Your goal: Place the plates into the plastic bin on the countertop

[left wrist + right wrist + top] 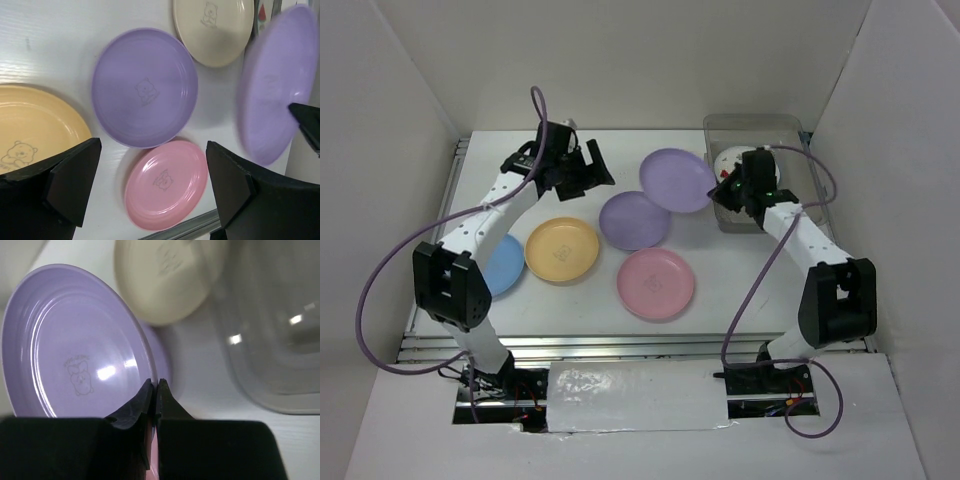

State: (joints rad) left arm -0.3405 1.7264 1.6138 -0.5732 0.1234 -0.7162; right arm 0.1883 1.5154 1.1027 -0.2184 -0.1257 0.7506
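Observation:
Next, my right gripper moves outward and farther over the bin (790, 130), then down above the white plate, since the lilac plate still hangs beside the bin.
My right gripper (725, 186) (155, 385) is shut on the rim of a lilac plate (678, 179) (70, 345) and holds it tilted, just left of the plastic bin (790, 130) (270, 330). A white plate with red marks (732, 160) shows in the bin's left part. A cream plate (160, 280) (212, 25) lies beside the bin. The second lilac plate (634, 220) (145, 87), the yellow-orange plate (562, 250), the pink plate (656, 283) (165, 185) and the blue plate (505, 265) lie flat on the countertop (650, 140). My left gripper (588, 168) (152, 175) is open and empty above them.
White walls stand close on the left, back and right. The metal rail (620, 345) runs along the countertop's near edge. My left arm covers part of the blue plate. The held lilac plate also shows in the left wrist view (270, 90).

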